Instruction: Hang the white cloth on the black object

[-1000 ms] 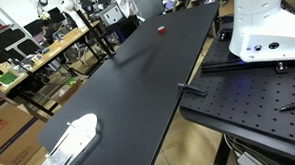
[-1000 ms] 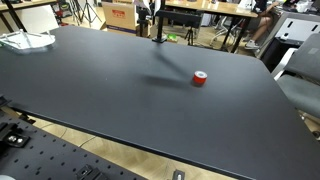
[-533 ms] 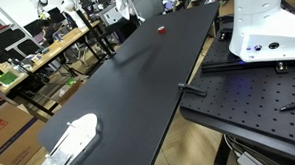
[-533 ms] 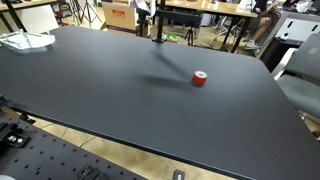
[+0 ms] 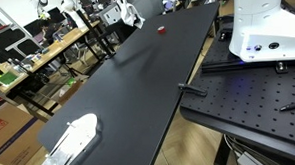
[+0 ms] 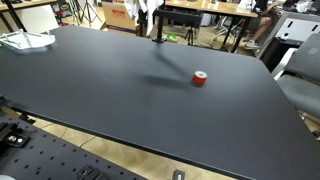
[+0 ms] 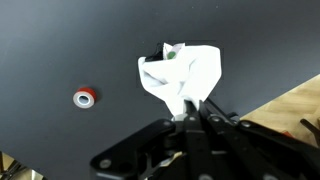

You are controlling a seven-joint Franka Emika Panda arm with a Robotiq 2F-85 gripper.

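Note:
The cloth's corner should go almost straight down next, over the small dark tip (image 7: pixel 164 50) for release, as it shows beyond the cloth's edge.
In the wrist view my gripper (image 7: pixel 188 112) is shut on the lower corner of the white cloth (image 7: pixel 180 76), which hangs crumpled over the black table. A small dark tip (image 7: pixel 172 54) shows at the cloth's top edge. In both exterior views the cloth (image 5: pixel 133 12) (image 6: pixel 148 6) hangs at the far end of the table, near the thin black upright stand (image 6: pixel 158 30). Whether the cloth rests on the stand I cannot tell. The gripper itself is hard to make out in the exterior views.
A red tape roll (image 5: pixel 161 30) (image 6: pixel 200 78) (image 7: pixel 85 97) lies on the table near the stand. A white tray-like object (image 5: pixel 70 143) (image 6: pixel 25 40) sits at the opposite end. The robot's white base (image 5: pixel 260 28) stands beside the table. Cluttered desks lie beyond.
The cloth has shifted slightly down and toward the stand's top. Nothing else has moved.

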